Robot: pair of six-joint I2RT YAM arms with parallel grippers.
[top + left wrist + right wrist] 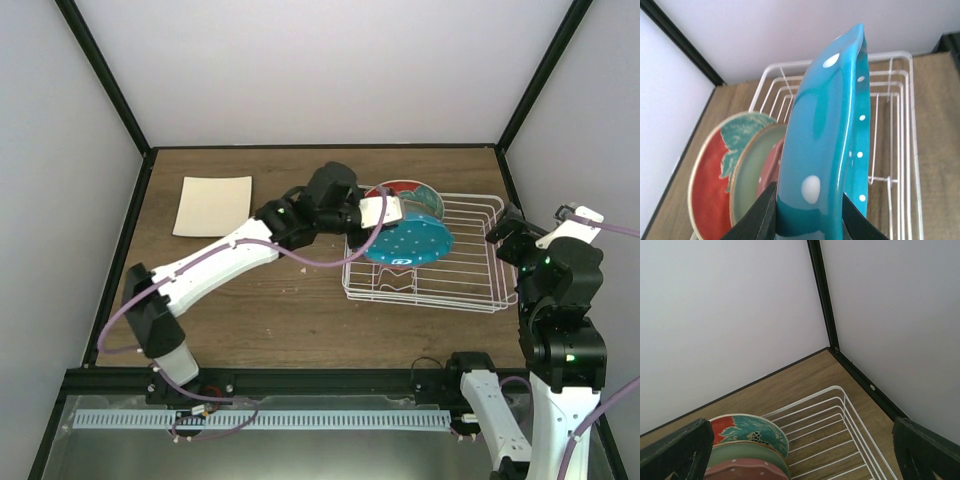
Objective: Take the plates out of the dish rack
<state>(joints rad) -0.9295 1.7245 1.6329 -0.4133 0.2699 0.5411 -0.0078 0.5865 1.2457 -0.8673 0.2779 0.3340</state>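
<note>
I should next lift my left gripper clear of the rack, move it toward the beige square plate and lower it onto the table beside the plate, where the wood is bare.
The white wire dish rack [470,290] stands right of centre. My left gripper [807,215] is shut on the rim of the blue polka-dot plate [410,243], [825,150], holding it on edge over the rack's left part. Behind it stand the red-and-teal plate [395,190], [710,185], [747,429], the mint green plate [747,175], [740,452] and the pink polka-dot plate [770,165], [745,471]. The beige square plate [213,206] lies flat on the table at far left. My right gripper [802,460] is open and empty, raised by the rack's right end. The small dark red plate is hidden.
The rack's right half [840,440] holds only bare wires. Black frame posts [822,295] and pale walls enclose the wooden table [270,310]. A black rail [300,380] runs along the near edge.
</note>
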